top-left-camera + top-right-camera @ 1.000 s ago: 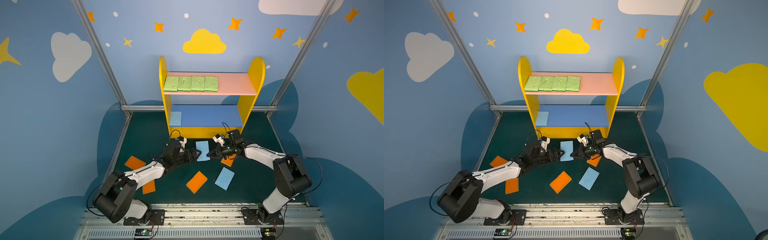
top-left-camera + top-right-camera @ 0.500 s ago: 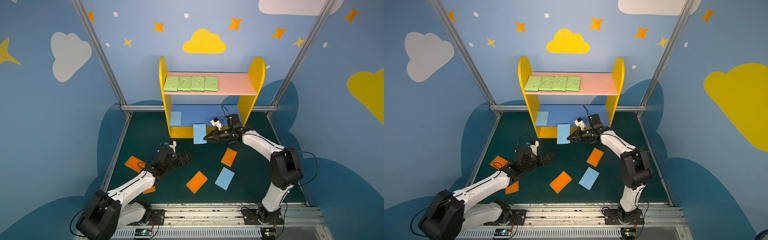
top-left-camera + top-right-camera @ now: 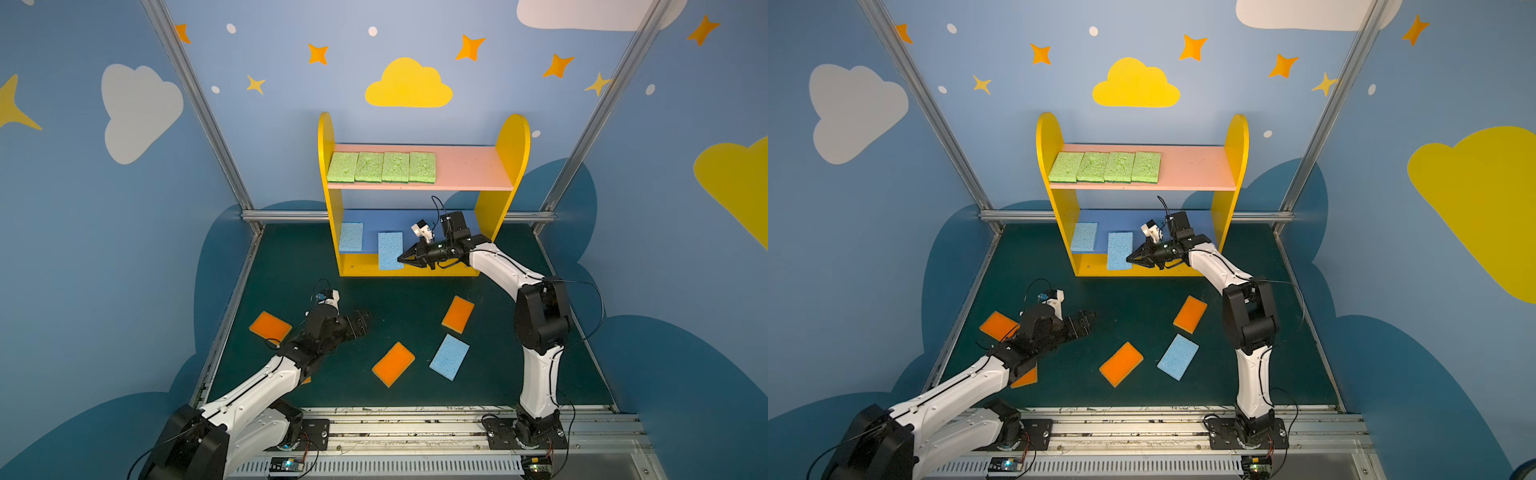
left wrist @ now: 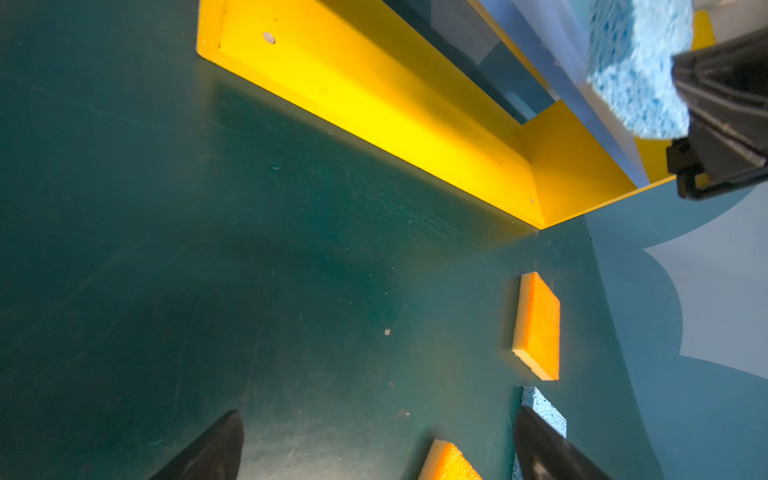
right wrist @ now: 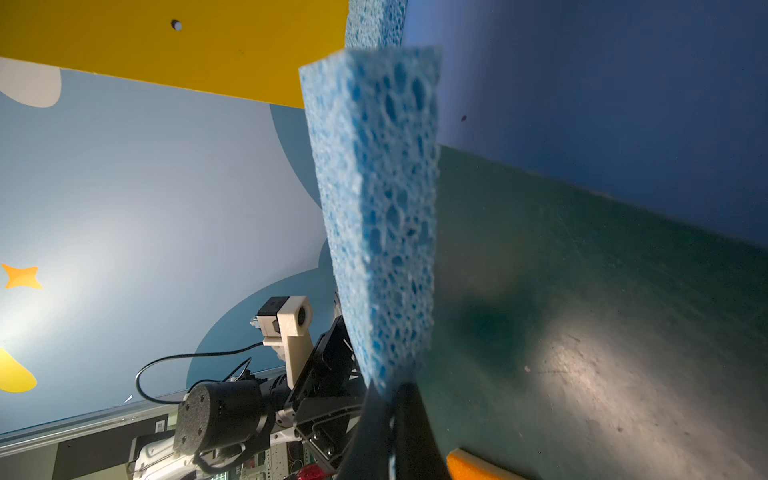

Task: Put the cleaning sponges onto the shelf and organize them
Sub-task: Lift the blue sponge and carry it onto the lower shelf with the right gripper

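I should next carry the overhanging sponge outward past the blue board's front edge with my right gripper and release it on the bare board (image 3: pixel 372 229) (image 5: pixel 428 28) beside the first sponge, which is outward of my gripper.
The shelf (image 3: pixel 469 166) stands at the back, with several green cleaning sponges (image 3: pixel 382 167) in a row on its pink board. One blue sponge (image 3: pixel 351 237) lies at the left end of the blue board. My right gripper (image 3: pixel 401 258) is shut on the edge of a second blue sponge (image 3: pixel 390 250), which hangs half over that board's front edge beside the first. The right wrist view shows this sponge (image 5: pixel 378 208) pinched between the right gripper (image 5: pixel 390 399) fingers. My left gripper (image 3: pixel 363 322) hovers open and empty over the green floor; it also shows in the left wrist view (image 4: pixel 378 415).
Loose on the floor lie orange sponges at the left (image 3: pixel 270 326), in the middle (image 3: pixel 393 363) and on the right (image 3: pixel 458 313), plus a blue sponge (image 3: pixel 449 356). Another orange sponge (image 3: pixel 1025 378) peeks from under the left arm. Metal frame posts flank the shelf.
The right gripper carried the blue sponge from mid-floor up to the shelf's blue board. The left arm drew back toward the left front, its gripper open.
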`<control>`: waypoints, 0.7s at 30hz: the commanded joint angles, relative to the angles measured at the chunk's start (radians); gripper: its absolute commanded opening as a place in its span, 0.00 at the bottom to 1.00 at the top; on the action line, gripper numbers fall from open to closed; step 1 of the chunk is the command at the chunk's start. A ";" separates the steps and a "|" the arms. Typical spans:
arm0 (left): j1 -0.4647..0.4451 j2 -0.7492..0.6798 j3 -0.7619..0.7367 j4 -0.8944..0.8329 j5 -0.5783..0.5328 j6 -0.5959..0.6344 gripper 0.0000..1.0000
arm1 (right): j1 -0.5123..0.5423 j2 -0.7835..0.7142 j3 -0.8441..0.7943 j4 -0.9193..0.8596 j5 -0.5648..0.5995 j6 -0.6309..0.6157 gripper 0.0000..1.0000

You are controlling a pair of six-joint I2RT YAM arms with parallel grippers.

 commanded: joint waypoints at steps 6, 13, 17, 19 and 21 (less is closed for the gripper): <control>0.006 0.013 -0.002 0.008 -0.014 0.020 1.00 | 0.009 0.156 0.242 -0.060 -0.021 0.018 0.04; 0.013 0.033 -0.009 0.020 -0.018 0.027 1.00 | 0.021 0.252 0.394 -0.053 -0.013 0.040 0.05; 0.017 0.044 -0.013 0.023 -0.019 0.026 0.99 | 0.022 0.309 0.467 -0.017 -0.011 0.075 0.05; 0.019 0.047 -0.016 0.022 -0.016 0.027 0.99 | 0.023 0.336 0.503 -0.011 -0.005 0.084 0.05; 0.023 0.044 -0.016 0.018 -0.011 0.026 1.00 | 0.026 0.370 0.544 0.000 -0.007 0.095 0.05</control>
